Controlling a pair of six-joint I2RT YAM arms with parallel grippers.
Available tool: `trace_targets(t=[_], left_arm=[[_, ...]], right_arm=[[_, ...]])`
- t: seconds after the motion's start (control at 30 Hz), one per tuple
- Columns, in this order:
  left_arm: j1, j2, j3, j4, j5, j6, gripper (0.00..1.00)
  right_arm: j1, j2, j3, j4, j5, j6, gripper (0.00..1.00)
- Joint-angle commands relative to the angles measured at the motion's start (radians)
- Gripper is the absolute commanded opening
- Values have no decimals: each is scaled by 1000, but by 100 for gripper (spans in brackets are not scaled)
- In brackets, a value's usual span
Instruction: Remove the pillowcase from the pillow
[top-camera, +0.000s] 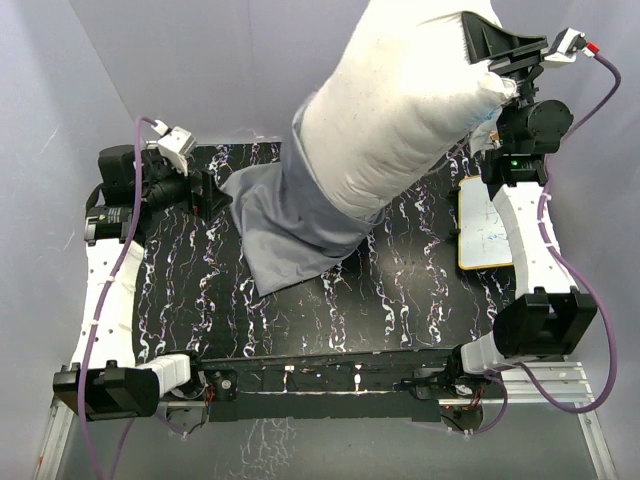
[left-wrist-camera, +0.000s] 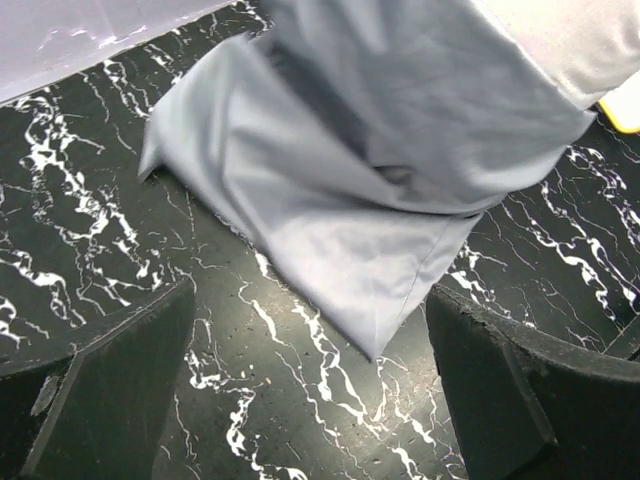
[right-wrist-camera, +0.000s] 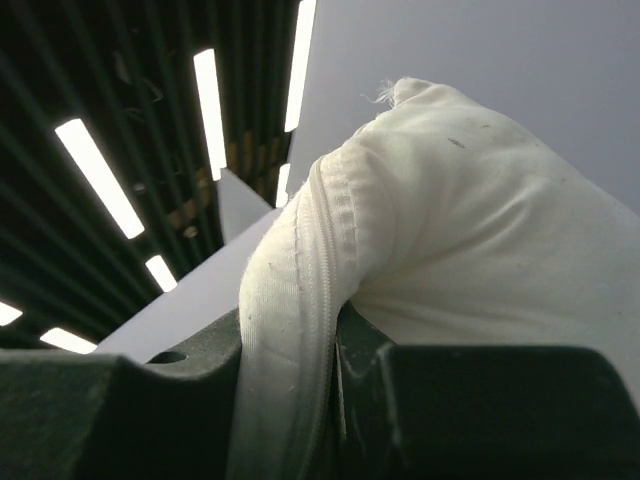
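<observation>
I need to swing my right gripper to the left in the top view, lower the lifted pillow and let go of it.
The off-white pillow (top-camera: 400, 100) hangs lifted at the back, its lower end still inside the grey pillowcase (top-camera: 290, 235), which droops onto the black marbled table (top-camera: 400, 300). My right gripper (top-camera: 505, 70) is raised high and shut on the pillow's zipped edge (right-wrist-camera: 300, 330). My left gripper (top-camera: 205, 190) is open and empty, low over the table at the left. In the left wrist view the pillowcase (left-wrist-camera: 370, 190) lies ahead of my left gripper (left-wrist-camera: 310, 390), its pointed corner just between the fingers without touching them.
A small whiteboard (top-camera: 485, 225) with a yellow rim lies on the table at the right, under the right arm. Grey walls surround the table on three sides.
</observation>
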Motion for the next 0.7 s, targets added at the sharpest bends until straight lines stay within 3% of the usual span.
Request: trace_targets(t=[0.0,0.3,0.67], left_arm=[[-44,41,-40,21,16,78,97],[-49,38,-146,58,4,136,97],[-92,78,-176,170,-21,24,97]], right_arm=[[-3,16,148,561,-29,294,8],[-3,174,363,723,-136,405,8],[-4,137,305,690,-170,341,8]])
